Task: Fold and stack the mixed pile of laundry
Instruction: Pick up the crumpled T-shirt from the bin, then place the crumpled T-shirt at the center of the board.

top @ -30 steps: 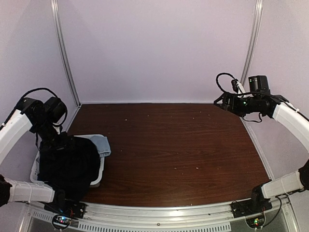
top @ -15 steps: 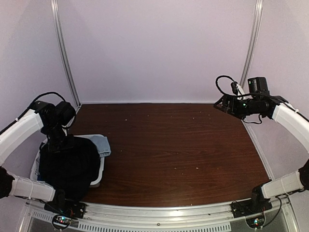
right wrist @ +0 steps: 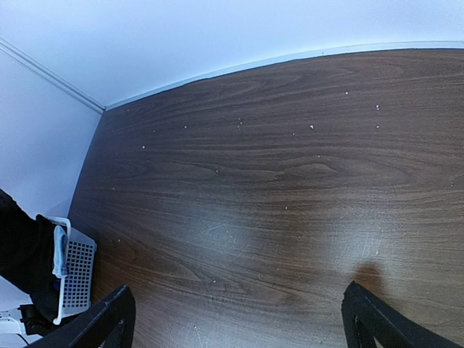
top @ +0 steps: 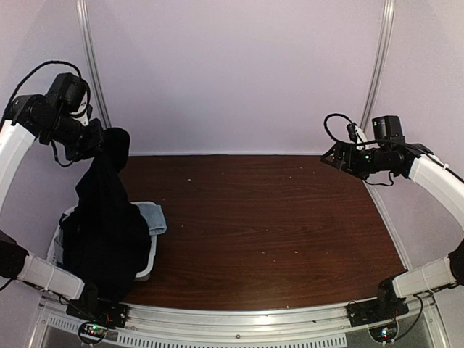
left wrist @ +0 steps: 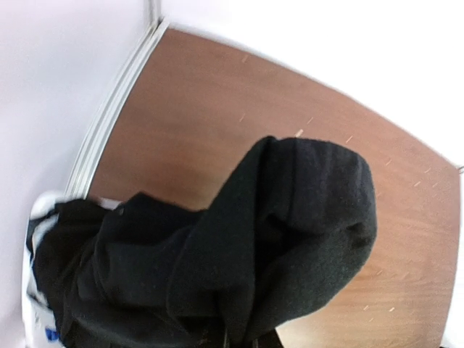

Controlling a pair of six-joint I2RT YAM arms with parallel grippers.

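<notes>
My left gripper rises next, swings over the bare table, then lowers and opens, since the black shirt's lower part still lies in the basket (top: 148,267).
A large black shirt (top: 105,225) hangs in a long drape from my left gripper (top: 104,142), which is shut on its top fold, high above the table's left side. In the left wrist view the black shirt (left wrist: 290,217) bunches over the jaws and hides the fingers. Its lower part still lies on the laundry pile in the white basket (top: 148,267). A light-blue denim piece (top: 154,216) pokes out of the basket's right side. My right gripper (top: 330,156) hovers open at the far right, well above the table, and holds nothing (right wrist: 239,319).
The dark wooden table (top: 268,217) spreads between the arms. Pale walls with metal corner posts (top: 98,87) close in the back and sides. The basket (right wrist: 76,279) sits against the left wall near the front edge.
My left gripper shut on the black shirt down at the basket, then rose up and back, pulling the shirt into a tall drape. The right arm stayed almost still.
</notes>
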